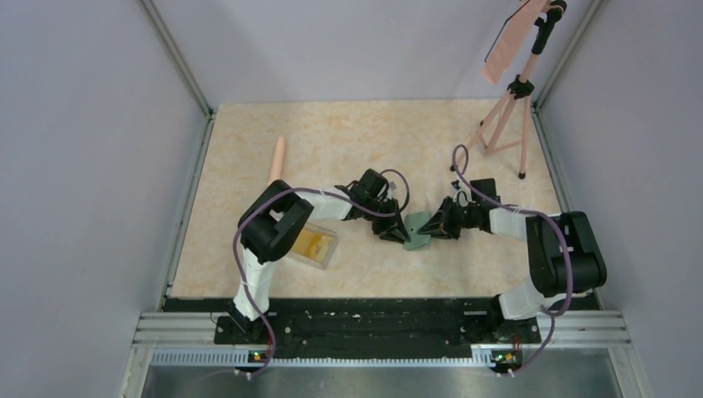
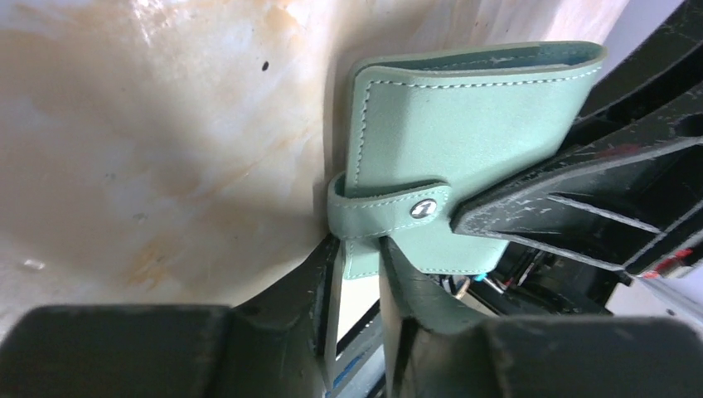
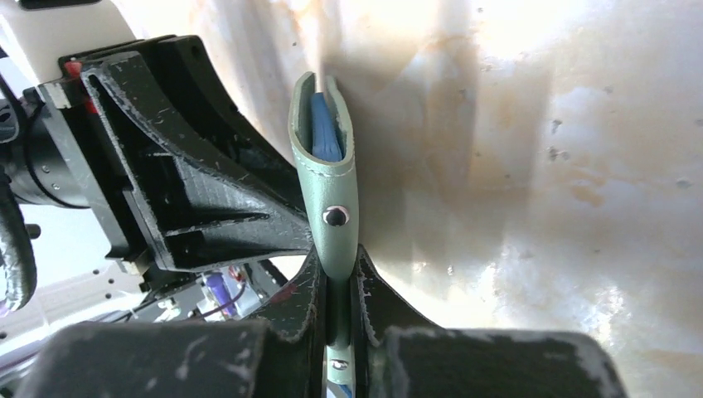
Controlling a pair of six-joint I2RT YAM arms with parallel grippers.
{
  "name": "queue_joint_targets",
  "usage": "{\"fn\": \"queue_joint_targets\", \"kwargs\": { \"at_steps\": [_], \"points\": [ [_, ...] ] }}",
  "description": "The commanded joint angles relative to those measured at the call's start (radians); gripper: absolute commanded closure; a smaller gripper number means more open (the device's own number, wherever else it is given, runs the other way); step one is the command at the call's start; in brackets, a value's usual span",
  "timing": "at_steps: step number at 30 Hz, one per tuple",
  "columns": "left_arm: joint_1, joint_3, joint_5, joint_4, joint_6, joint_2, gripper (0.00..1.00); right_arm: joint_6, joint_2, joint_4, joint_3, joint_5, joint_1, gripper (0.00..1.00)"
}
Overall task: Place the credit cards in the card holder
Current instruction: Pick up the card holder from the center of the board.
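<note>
Next, my right gripper rises with the wallet above the middle of the table, then releases the wallet's edge, as my left gripper's fingers already reach its snap-tab side.
The card holder [image 1: 417, 228], a muted-green wallet snapped closed, is held up off the table between both grippers at mid-table. My left gripper [image 1: 398, 235] has closed in round its lower corner [image 2: 362, 264] just under the snap tab [image 2: 390, 211]. In the left wrist view the wallet's face [image 2: 464, 108] fills the upper right. My right gripper [image 3: 337, 257] is shut on the wallet's edge [image 3: 327, 186] below the snap, and blue pages [image 3: 325, 128] show inside. A yellow-orange credit card [image 1: 316, 243] lies in a clear box under the left arm.
The clear plastic box [image 1: 329, 256] sits near the table's front left. A pale pink stick [image 1: 278, 157] lies further back on the left. A pink tripod [image 1: 506, 124] carrying a pinkish panel [image 1: 510, 41] stands at the back right. Grey walls enclose the table.
</note>
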Motion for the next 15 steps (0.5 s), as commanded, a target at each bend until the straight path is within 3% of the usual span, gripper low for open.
{"fn": "queue_joint_targets", "kwargs": {
  "at_steps": [1, 8, 15],
  "points": [
    [-0.011, 0.024, -0.071, -0.083, 0.088, -0.097, 0.69, 0.001, -0.100, -0.014, 0.035, -0.047, 0.008, 1.00],
    [-0.013, 0.144, -0.357, -0.483, 0.256, -0.297, 0.41, -0.053, -0.287, -0.231, 0.142, 0.038, 0.011, 1.00],
    [-0.016, 0.071, -0.480, -0.579, 0.240, -0.527, 0.32, -0.009, -0.393, -0.342, 0.240, 0.102, 0.120, 1.00]
  ]
}}
